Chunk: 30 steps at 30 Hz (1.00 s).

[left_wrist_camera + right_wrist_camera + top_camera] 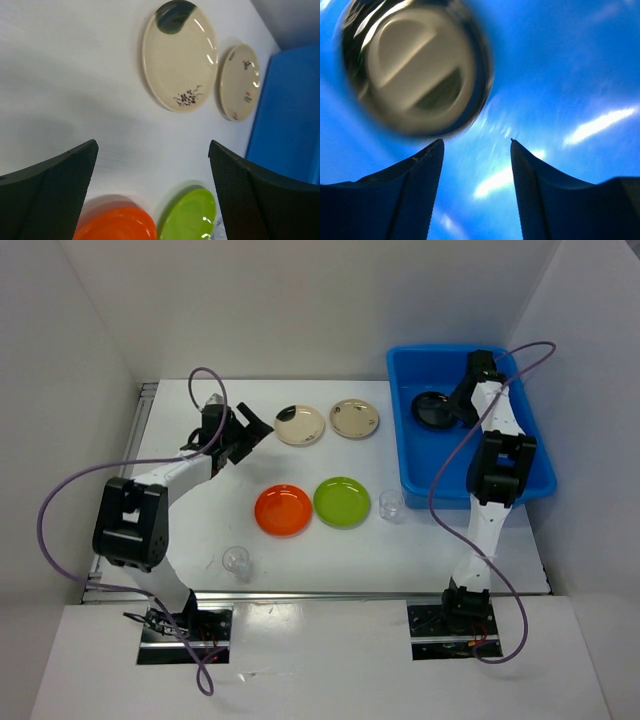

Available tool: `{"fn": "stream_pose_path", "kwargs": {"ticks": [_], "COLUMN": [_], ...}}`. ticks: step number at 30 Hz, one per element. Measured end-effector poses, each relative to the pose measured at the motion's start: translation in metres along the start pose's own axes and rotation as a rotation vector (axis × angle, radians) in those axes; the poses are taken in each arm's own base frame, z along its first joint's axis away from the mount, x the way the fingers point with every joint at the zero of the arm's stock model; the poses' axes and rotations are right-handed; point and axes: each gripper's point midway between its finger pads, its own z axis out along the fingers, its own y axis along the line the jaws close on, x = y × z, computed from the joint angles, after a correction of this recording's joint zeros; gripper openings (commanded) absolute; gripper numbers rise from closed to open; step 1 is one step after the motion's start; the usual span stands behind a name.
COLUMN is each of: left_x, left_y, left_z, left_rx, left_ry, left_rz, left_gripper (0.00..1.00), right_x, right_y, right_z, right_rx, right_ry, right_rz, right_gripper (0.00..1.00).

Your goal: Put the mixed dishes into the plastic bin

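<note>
Next, my left gripper moves down toward the dark-patched beige plate, onto its rim away from the bin.
The blue plastic bin (pixel 420 465) stands at the right. A black plate (pixel 432 407) lies inside it, blurred in the right wrist view (pixel 415 67). My right gripper (pixel 462 405) is open and empty just beside that plate, low inside the bin (pixel 580 75). My left gripper (pixel 252 430) is open and empty, left of a beige plate with a dark patch (pixel 300 424) (pixel 180 52). A second beige plate (pixel 355 418) (pixel 240 82), an orange plate (pixel 283 509) (pixel 117 227), a lime green plate (pixel 342 501) (pixel 192 215) and two clear cups (pixel 391 505) (pixel 237 561) sit on the table.
White walls enclose the table on the left, back and right. The bin's near rim (pixel 470 498) lies under the right arm's elbow. Purple cables loop beside both arms.
</note>
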Motion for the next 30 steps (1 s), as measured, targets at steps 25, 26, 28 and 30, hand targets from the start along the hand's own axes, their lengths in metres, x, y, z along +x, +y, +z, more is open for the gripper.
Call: {"fn": "stream_pose_path", "kwargs": {"ticks": [25,26,28,30], "left_x": [0.005,0.004,0.004,0.003], "left_y": [0.034,0.033,0.031,0.029], "left_z": [0.109,0.112,0.117,0.124], "left_rx": [-0.026,-0.019,-0.007,0.006], "left_ry": [-0.027,-0.031,-0.032,-0.033], "left_rz": [-0.134,-0.142,-0.162,-0.181], "left_gripper": [0.77,0.73,0.69,0.56], "right_x": [0.102,0.102,0.101,0.102], "right_y": [0.102,0.102,0.102,0.102], "right_z": [-0.349,-0.350,-0.350,-0.350], "right_rx": [-0.791,-0.791,-0.793,-0.794], "right_ry": [-0.247,-0.248,-0.249,-0.248], "right_rz": [-0.247,-0.247,-0.247,-0.247], "right_gripper": [0.73,0.73,0.73,0.73]}}
